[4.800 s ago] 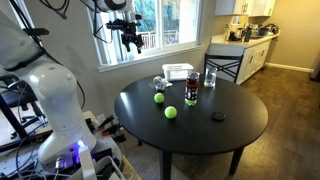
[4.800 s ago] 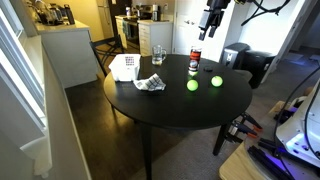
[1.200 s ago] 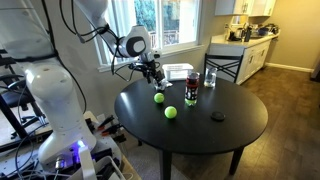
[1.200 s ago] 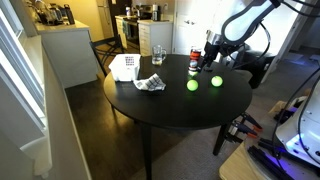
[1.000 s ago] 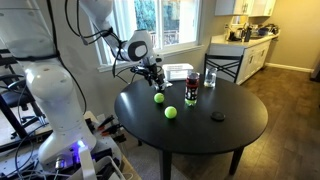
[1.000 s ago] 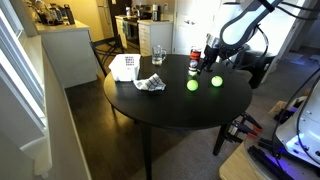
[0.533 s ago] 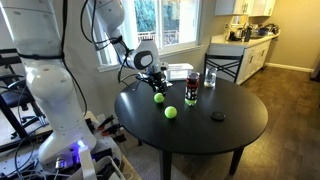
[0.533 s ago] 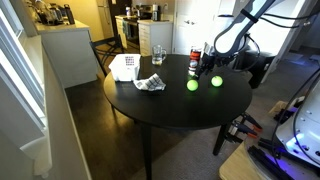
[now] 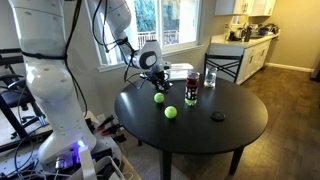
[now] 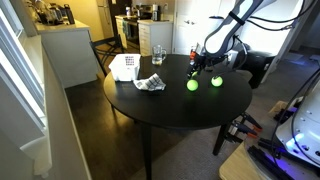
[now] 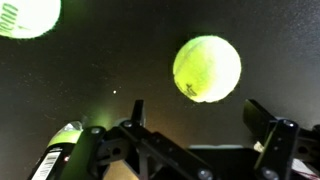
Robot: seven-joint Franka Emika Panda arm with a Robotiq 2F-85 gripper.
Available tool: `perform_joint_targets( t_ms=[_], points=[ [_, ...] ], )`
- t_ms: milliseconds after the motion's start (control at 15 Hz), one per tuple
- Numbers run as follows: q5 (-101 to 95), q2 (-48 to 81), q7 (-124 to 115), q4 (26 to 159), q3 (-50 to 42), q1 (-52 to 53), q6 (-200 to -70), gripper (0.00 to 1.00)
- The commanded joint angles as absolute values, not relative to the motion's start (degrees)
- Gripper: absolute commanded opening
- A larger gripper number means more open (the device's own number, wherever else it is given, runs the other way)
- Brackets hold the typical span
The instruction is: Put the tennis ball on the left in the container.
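The fuzzy yellow-green tennis ball [image 9: 159,98] [image 11: 207,69] still lies below my fingers, so my gripper should next move gently over it and down until the open fingers are on both sides of it.
Two yellow-green tennis balls lie on the round black table [image 9: 230,130]. The left tennis ball [image 9: 158,98] also shows in the other exterior view [image 10: 192,85] and fills the middle of the wrist view [image 11: 207,68]. My gripper [image 9: 157,84] [image 10: 198,70] [image 11: 198,115] hangs open and empty just above it, with a finger [image 11: 135,112] on each side and no contact. The second ball [image 9: 170,113] [image 10: 216,81] [image 11: 25,15] lies apart. The whitish container [image 9: 178,72] [image 10: 124,66] stands at the table's far side, near the window.
A tall tube of tennis balls [image 9: 191,88] [image 10: 194,62] stands close beside the gripper. A clear glass [image 9: 210,78] [image 10: 158,55], a crumpled cloth [image 10: 150,84] and a small black object [image 9: 218,116] are also on the table. A chair [image 9: 222,66] stands behind.
The arm has come down from near the window to just above the left tennis ball. The gripper has stayed open. The balls have not moved.
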State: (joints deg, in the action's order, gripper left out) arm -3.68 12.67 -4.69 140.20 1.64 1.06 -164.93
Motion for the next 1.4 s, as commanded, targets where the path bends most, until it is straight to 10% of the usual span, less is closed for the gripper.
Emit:
perform_joint_targets(
  t_ms=[0,1267,1333],
  points=[
    [-0.82,15.52,-2.01,138.51,3.67,1.21,-165.65,1.0],
    [-0.64,16.6,-3.31,138.82,3.56,1.52,-161.25,1.0],
    [-0.18,16.54,-2.8,138.92,3.91,1.17,-161.12,0.75]
  ],
)
